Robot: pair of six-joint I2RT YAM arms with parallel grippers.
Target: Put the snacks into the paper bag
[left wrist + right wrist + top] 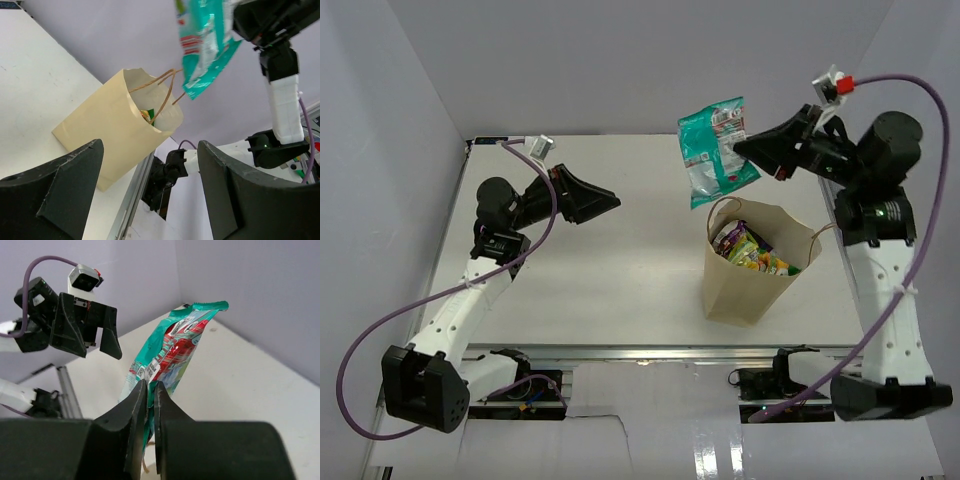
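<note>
The paper bag's opening (765, 238) is below my right gripper, toward my base, so the gripper next needs to draw back and down to release the snack bag (717, 150) there.
A teal-white snack bag (717, 150) hangs in the air just above and behind the paper bag (752, 272), pinched at its edge by my right gripper (745, 150), which is shut on it. In the right wrist view the teal-white bag (172, 347) rises from between the closed fingers (137, 405). The tan paper bag stands upright at the right of the table with colourful packets (750, 250) inside its mouth. My left gripper (612, 203) hovers open and empty at the table's left, pointing toward the bag. From the left wrist, the paper bag (107, 127) and teal-white bag (205, 42) show beyond the spread fingers (75, 175).
White walls enclose the table (620, 270) on the left, back and right. The metal rail (650, 352) runs along the near edge between the two arm bases. Purple cables loop from both arms.
</note>
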